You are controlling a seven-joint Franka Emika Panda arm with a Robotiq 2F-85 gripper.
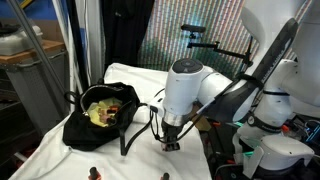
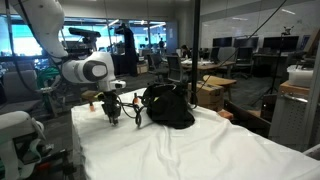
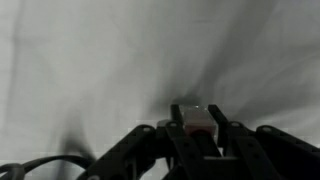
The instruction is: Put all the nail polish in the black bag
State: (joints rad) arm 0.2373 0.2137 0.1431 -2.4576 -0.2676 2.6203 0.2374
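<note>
My gripper lifts the pink bottle from the white cloth next, moves it outward over the bag's opening and releases it. The bag's yellow-green lining lies uncovered.
My gripper is down at the white cloth, to the side of the black bag. In the wrist view the gripper is shut on a small nail polish bottle, pale pinkish between the two dark fingers. The bag lies open, showing its yellow-green lining, and its thin straps trail toward the gripper. Two more nail polish bottles stand at the near edge of the cloth in an exterior view.
A wrinkled white cloth covers the table. The robot's white base and dark cables sit beside the table. A white stand is at the table's end, and a grey frame stands behind the bag.
</note>
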